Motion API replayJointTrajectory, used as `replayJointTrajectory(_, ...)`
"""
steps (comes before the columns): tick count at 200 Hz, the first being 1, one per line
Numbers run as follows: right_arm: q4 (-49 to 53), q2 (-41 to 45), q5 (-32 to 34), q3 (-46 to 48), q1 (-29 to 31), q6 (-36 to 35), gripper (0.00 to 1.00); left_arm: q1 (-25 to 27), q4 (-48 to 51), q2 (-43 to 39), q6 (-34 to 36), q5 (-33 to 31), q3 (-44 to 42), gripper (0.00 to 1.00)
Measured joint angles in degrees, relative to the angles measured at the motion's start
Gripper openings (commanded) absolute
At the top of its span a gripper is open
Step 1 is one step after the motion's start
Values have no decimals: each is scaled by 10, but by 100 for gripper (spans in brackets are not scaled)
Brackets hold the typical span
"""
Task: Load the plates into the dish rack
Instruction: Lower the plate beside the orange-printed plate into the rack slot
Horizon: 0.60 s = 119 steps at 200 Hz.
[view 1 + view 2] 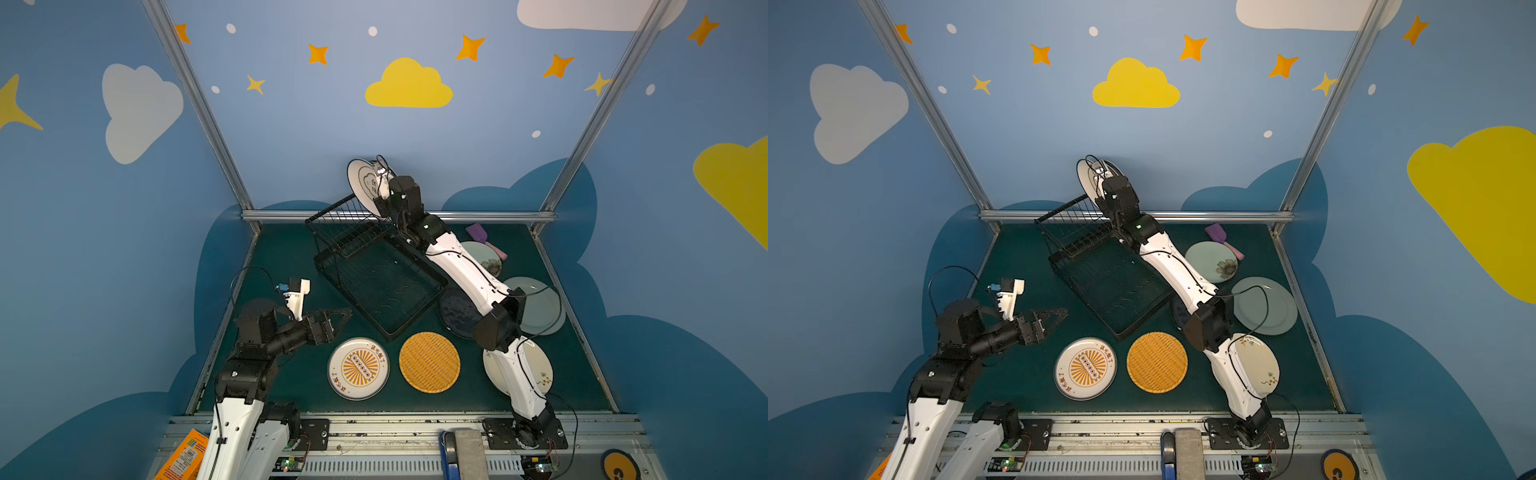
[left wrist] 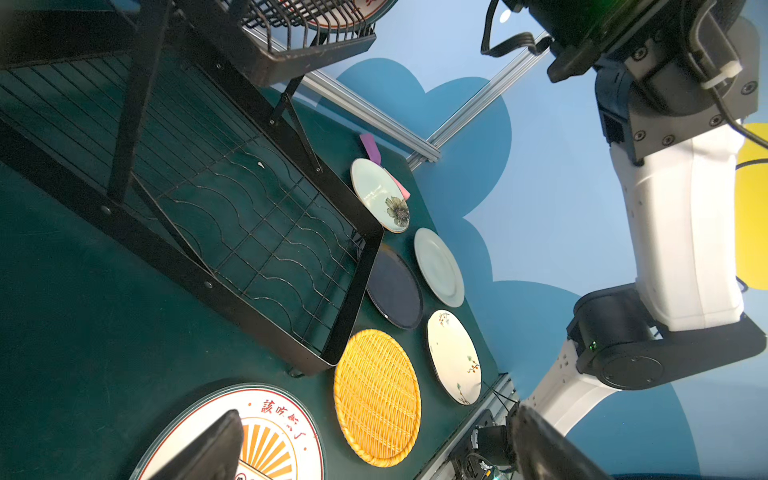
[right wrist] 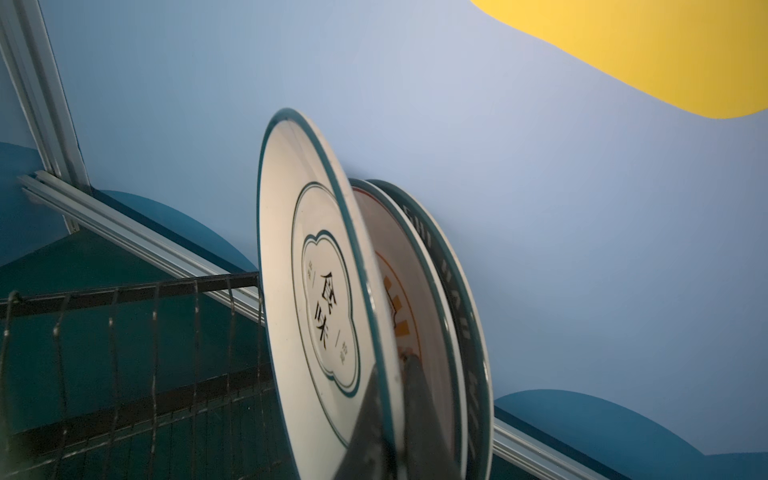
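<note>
My right gripper lowers the teal-edged plate into the rack's upper shelf [image 1: 372, 221] beside the sunburst plate next. Then it releases the teal-edged plate's rim, since that shelf lies below the gripper.
My right gripper [image 3: 388, 415] is shut on the rim of a white teal-edged plate [image 1: 365, 183], held upright over the upper tier of the black wire dish rack [image 1: 353, 301]. In the right wrist view, a sunburst plate [image 3: 399, 291] and a lettered-rim plate [image 3: 457, 316] stand in the slots just behind it. My left gripper [image 1: 347, 313] hovers open and empty left of the rack's lower tray. Several plates lie flat on the mat: sunburst [image 1: 358, 368], orange woven [image 1: 429, 361], navy [image 1: 457, 311], pale green [image 1: 540, 305], green flowered [image 1: 484, 255], and cream floral [image 1: 536, 365].
A purple-and-pink spatula [image 1: 482, 235] lies at the back right beside the flowered plate. The right arm stretches over the navy and cream plates. An aluminium rail [image 1: 291, 216] and the blue wall close the back. An orange box [image 1: 183, 457] sits off the mat at the front left.
</note>
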State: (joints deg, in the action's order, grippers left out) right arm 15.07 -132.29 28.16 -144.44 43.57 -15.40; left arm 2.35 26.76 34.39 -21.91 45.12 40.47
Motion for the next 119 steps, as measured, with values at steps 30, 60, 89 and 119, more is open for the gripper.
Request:
replayJointTrajectory(30, 3, 0, -9, 0, -1, -1, 0, -2, 0, 0, 0, 5, 0, 100)
replayJointTrajectory(60, 4, 0, -14, 0, -3, -1, 0, -4, 0, 0, 0, 7, 0, 100)
replayJointTrajectory(89, 7, 0, -17, 0, -3, -2, 0, -5, 0, 0, 0, 7, 0, 100)
replayJointTrajectory(119, 14, 0, -19, 0, -4, -2, 0, -5, -1, 0, 0, 7, 0, 100)
